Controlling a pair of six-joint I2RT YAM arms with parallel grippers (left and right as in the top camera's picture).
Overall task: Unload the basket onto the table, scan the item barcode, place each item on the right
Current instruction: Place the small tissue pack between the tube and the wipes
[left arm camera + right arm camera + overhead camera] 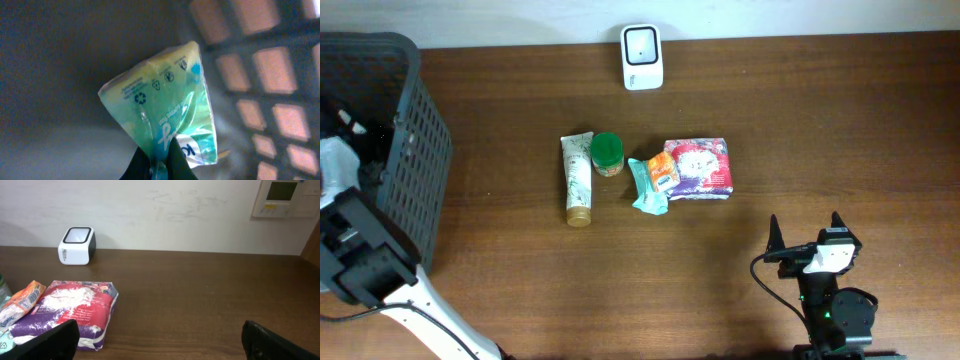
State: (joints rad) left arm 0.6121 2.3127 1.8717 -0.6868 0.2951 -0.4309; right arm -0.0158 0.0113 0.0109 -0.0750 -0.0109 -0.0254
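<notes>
The tabletop between the cream tube and the teal packet is bare just on my side of the green-lidded jar. My left gripper needs to lift from the basket next, carry its packet over that gap and release it.
In the left wrist view a soft green and yellow packet [160, 100] with recycling marks hangs in front of the basket's grid wall. My left gripper [159, 162] is shut on its lower edge, pinching the film between both black fingers. No barcode shows on the side facing the camera. The white scanner [642, 57] stands at the table's far edge, also in the right wrist view as the scanner [77, 245]. My right gripper [805, 225] rests at the front right, open and holding nothing, its fingers wide apart [162, 345].
A dark grey basket [415, 150] stands at the left, the left arm reaching into it. Mid-table lie a cream tube [577, 178], a green-lidded jar [607, 153], a teal packet [648, 185], an orange packet [663, 170] and a pink and purple pack [700, 167].
</notes>
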